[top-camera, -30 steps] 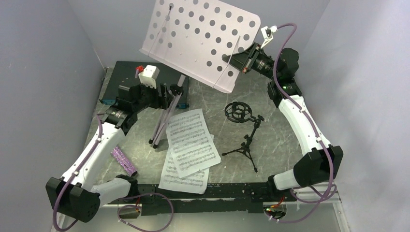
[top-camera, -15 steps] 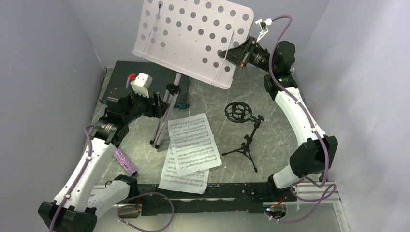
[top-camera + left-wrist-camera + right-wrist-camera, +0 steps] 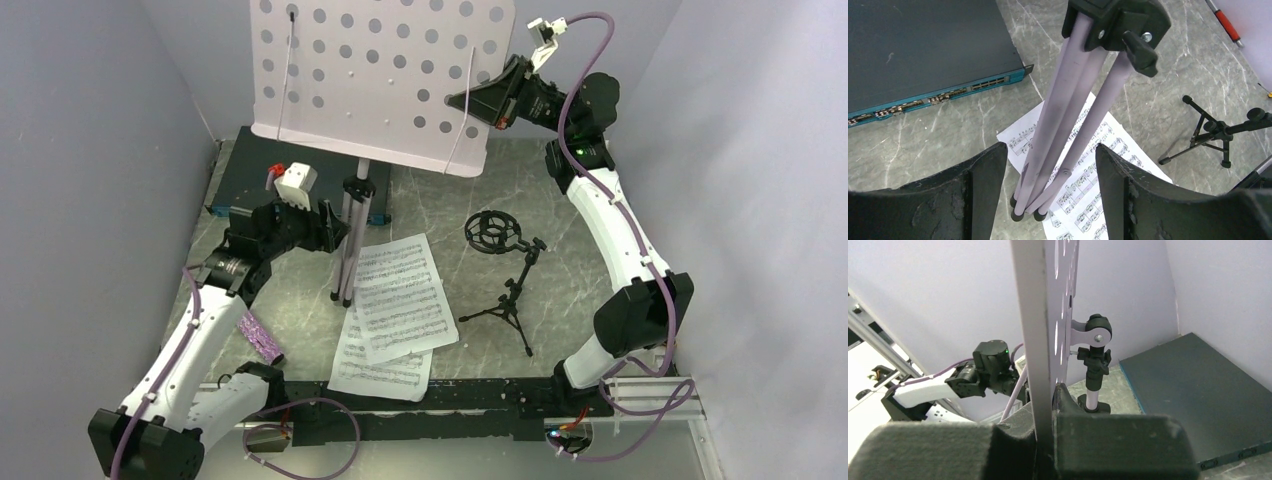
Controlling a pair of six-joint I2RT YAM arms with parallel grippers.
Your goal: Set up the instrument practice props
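The perforated plate's edge [image 3: 488, 137] [image 3: 1037, 375] is inside my right gripper, and the folded legs lean below it. So my right gripper will turn the stand more upright next and release the plate.
The pale lilac music stand [image 3: 375, 70] stands nearly upright, its tripod legs [image 3: 1068, 110] folded together with the feet on the table at the edge of a sheet-music page. My right gripper [image 3: 478, 100] is shut on the right edge of the perforated plate [image 3: 1035, 315]. My left gripper [image 3: 1050, 155] is open with its jaws on either side of the folded legs, not touching them. Two white sheet-music pages [image 3: 397, 295] lie overlapped in the middle. The small black mic stand [image 3: 512, 295] stands to their right. The glittery purple microphone [image 3: 258, 335] lies under my left arm.
A flat dark box with a blue front edge [image 3: 245, 165] sits at the back left behind the stand. A black ring-shaped mount [image 3: 493, 230] is attached to the top of the mic stand. A red-handled tool [image 3: 1226, 24] lies at the back. Walls close in on both sides.
The stand has swung from tilted to nearly upright and its plate has risen and turned to face forward. My right gripper rose with the plate edge. The leg feet shifted slightly right.
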